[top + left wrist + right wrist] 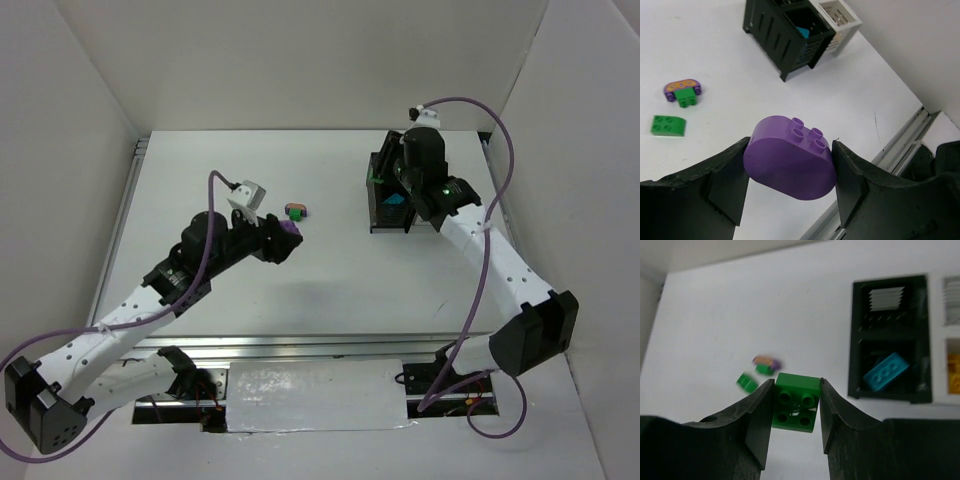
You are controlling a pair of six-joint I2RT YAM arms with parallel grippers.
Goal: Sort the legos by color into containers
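The near black bin holds teal and the far black bin looks empty. My right gripper should move outward and down next, tilting to point down over the far black bin.
My left gripper [790,162] is shut on a rounded purple lego [790,157] and holds it above the table; it also shows in the top view [286,236]. My right gripper [796,407] is shut on a green lego [796,402], held just left of the containers [400,195]. One black bin [890,385] holds a teal lego [885,372]. A white bin [952,360] at the right holds something yellow. A loose green lego [668,125] and a purple-orange piece on a green one [683,91] lie on the table mid-back [295,211].
White walls enclose the table on three sides. A metal rail [900,145] runs along the table's near edge. The black bin [887,300] shows its slotted side in the left wrist view.
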